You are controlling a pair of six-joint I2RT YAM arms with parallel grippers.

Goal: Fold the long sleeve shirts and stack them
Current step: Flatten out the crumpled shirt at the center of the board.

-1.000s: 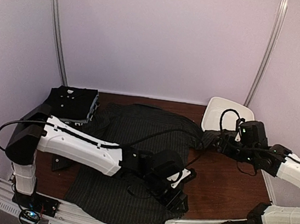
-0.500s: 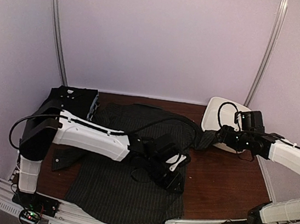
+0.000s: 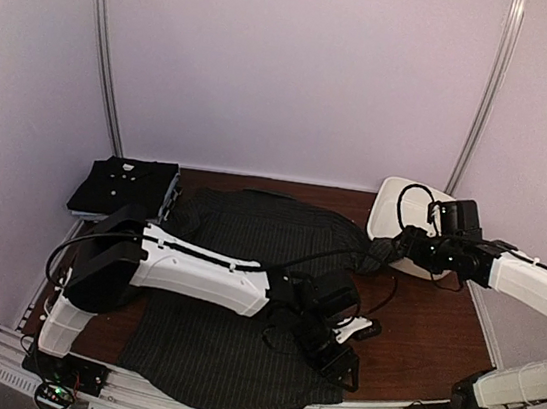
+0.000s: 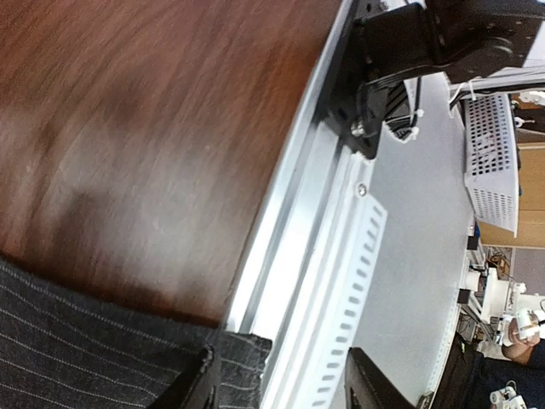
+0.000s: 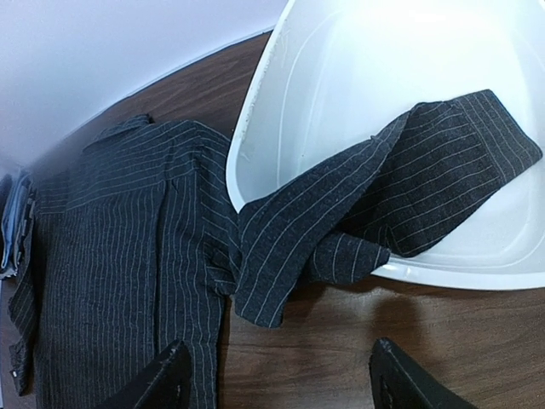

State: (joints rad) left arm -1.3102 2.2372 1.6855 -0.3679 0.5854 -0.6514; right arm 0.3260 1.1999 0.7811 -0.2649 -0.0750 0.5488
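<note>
My right gripper moves over the white tub's rim and down inside onto the sleeve near its cuff next, since that sleeve end lies in the tub.
A dark pinstriped long sleeve shirt (image 3: 233,280) lies spread flat on the brown table. Its right sleeve (image 5: 409,179) runs over the rim into the white tub (image 5: 341,77). A second, black shirt (image 3: 124,188) lies folded at the back left. My left gripper (image 3: 345,367) is open at the pinstriped shirt's front right hem corner (image 4: 94,358), which lies beside one finger, at the table's edge. My right gripper (image 3: 396,249) hovers open above the sleeve beside the tub; in the right wrist view the right gripper (image 5: 285,383) has nothing between its fingers.
The white tub (image 3: 407,222) stands at the back right corner. A metal rail (image 4: 315,256) runs along the table's near edge, with the arm bases bolted to it. Bare brown wood (image 3: 419,325) shows to the right of the shirt.
My left arm moved a little from near the right edge of the pinstriped shirt toward the front right, to its hem corner. My right gripper drew back toward the tub, then held still.
</note>
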